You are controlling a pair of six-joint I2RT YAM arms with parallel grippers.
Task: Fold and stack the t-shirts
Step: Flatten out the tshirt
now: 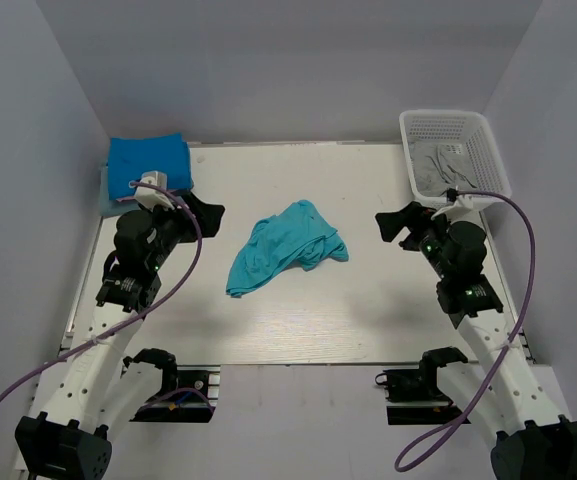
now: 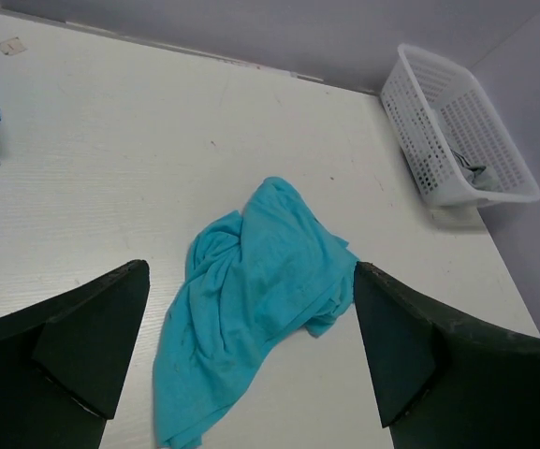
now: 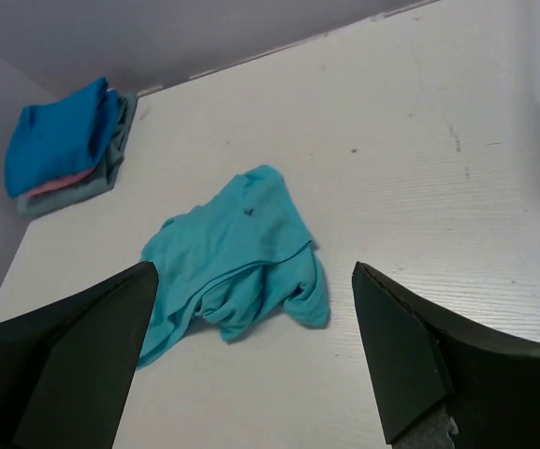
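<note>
My left gripper moves down, back and to its right in the top view onto the turquoise shirt's near corner next, since that corner sticks out free.
A bright turquoise t-shirt lies crumpled in the middle of the table, seen too in the left wrist view and the right wrist view. A folded stack of t-shirts sits at the back left corner, deep blue on top with pink and grey-blue edges beneath. A pale grey t-shirt lies bunched inside the basket. My left gripper hovers left of the turquoise shirt, open and empty. My right gripper hovers to the shirt's right, also open and empty.
A white plastic lattice basket stands at the back right corner, its wall visible in the left wrist view. Grey walls enclose the table on the left, back and right. The arm bases and cables sit at the near edge.
</note>
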